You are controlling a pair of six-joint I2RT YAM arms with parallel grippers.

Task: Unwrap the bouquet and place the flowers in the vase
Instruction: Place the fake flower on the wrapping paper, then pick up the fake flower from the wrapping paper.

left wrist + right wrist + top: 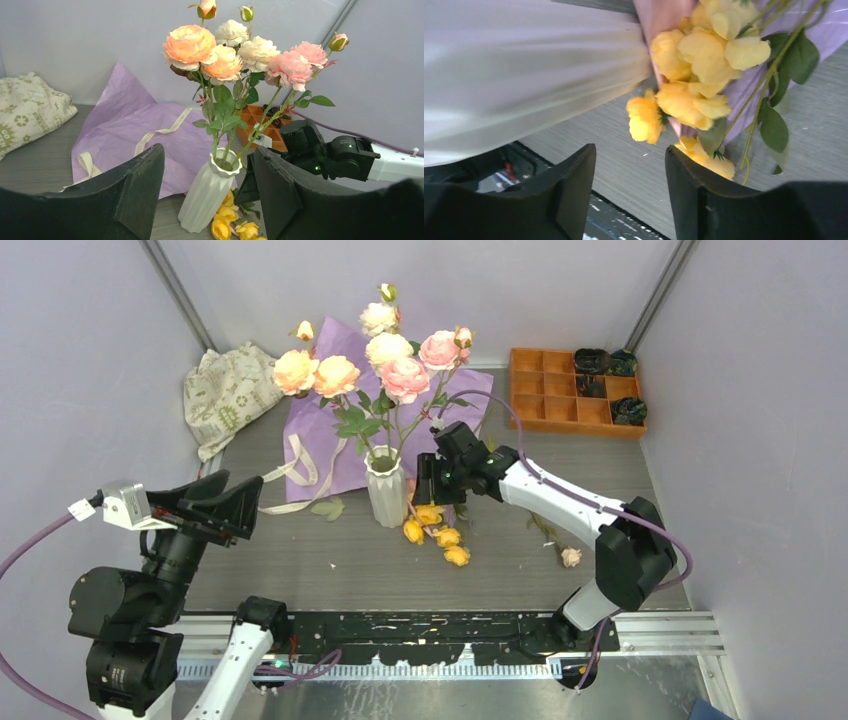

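My right gripper moves outward past the blossoms and down onto the yellow roses' green stems next, since the stems reach outward beyond my open fingers.
The white ribbed vase (386, 492) (207, 192) stands mid-table and holds several peach, pink and cream flowers (385, 352) (235, 47). The bouquet's purple paper (335, 435) (130, 125) lies spread flat behind it, its cream ribbon (298, 472) loose beside it. Yellow roses (437, 530) (696, 65) lie on the table right of the vase's foot. My right gripper (424, 483) (630, 155) hangs open just above and short of them, with nothing between its fingers. At the left, my left gripper (252, 506) (208, 155) is wide open, pointing at the vase from a distance.
An orange compartment tray (560, 400) with dark items sits at the back right. A patterned cloth bag (228, 390) lies at the back left. One small pale rose (570, 557) lies by the right arm, and a loose leaf (328, 508) lies left of the vase.
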